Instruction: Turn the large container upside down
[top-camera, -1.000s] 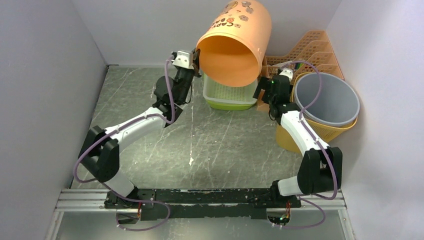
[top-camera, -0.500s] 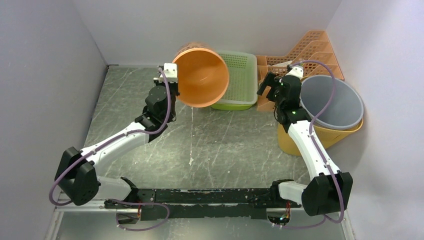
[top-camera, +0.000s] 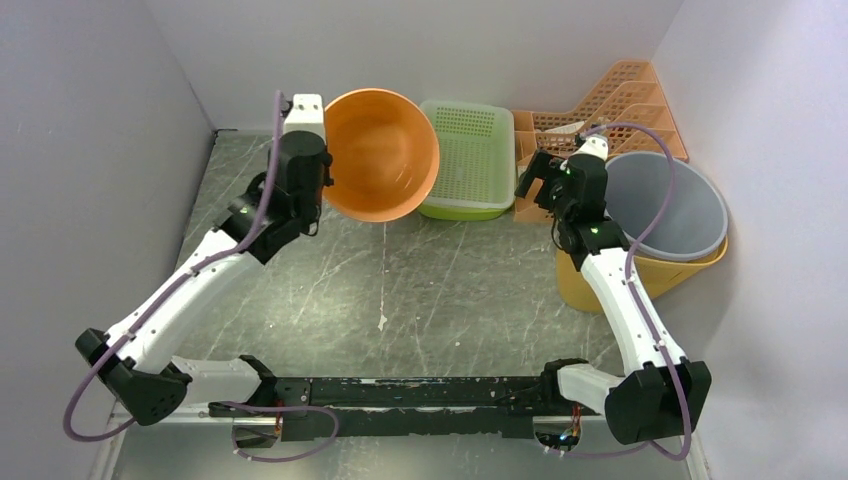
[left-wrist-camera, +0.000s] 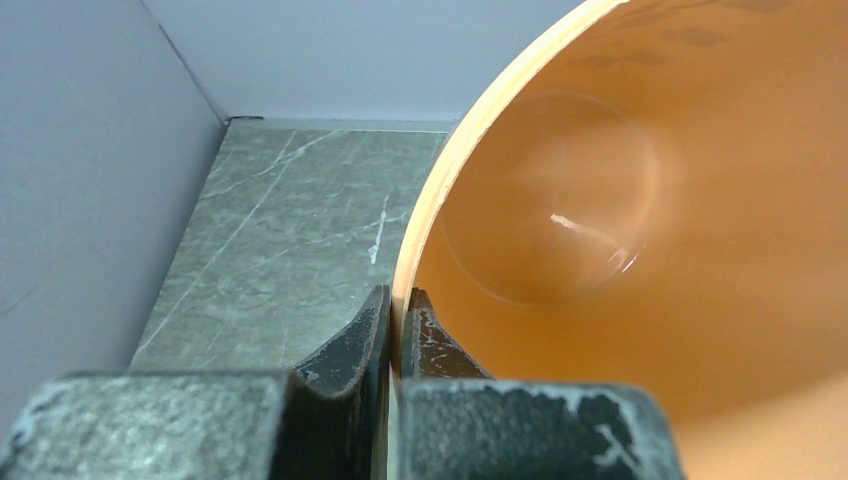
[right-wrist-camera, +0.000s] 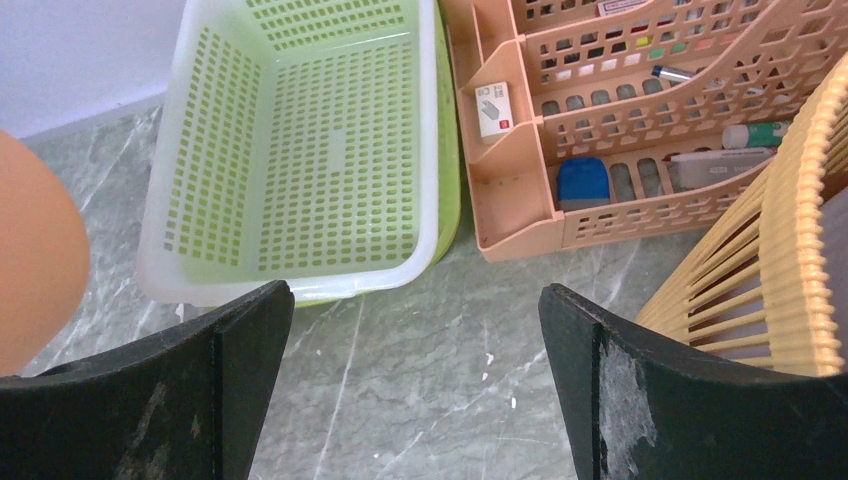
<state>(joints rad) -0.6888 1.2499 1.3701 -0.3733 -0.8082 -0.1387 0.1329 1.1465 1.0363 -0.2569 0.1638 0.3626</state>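
Note:
I will lower my left gripper, put the container's round bottom on the clear table and let go of the container's rim, because that bare part of the table is below my gripper.
The large orange container (top-camera: 382, 155) is held at the back of the table with its open mouth facing up toward the camera. My left gripper (top-camera: 324, 180) is shut on its left rim; in the left wrist view (left-wrist-camera: 399, 312) one finger is outside the wall and one inside, with the orange inside and round bottom (left-wrist-camera: 640, 240) filling the right. My right gripper (top-camera: 535, 180) is open and empty, right of the container, above the table in front of the green basket (right-wrist-camera: 310, 150). The container's edge (right-wrist-camera: 35, 260) shows at the left of the right wrist view.
A green perforated basket (top-camera: 465, 160) stands right of the container. An orange desk organiser (top-camera: 600, 110) with small items is at the back right. A grey bin (top-camera: 665, 205) sits inside a yellow slatted basket (top-camera: 640, 268) at the right. Walls close in left, back and right.
The left arm has swung the container down and to the left, rotating it from mouth tilted forward to mouth facing up. The right gripper is still open and stays back at the right.

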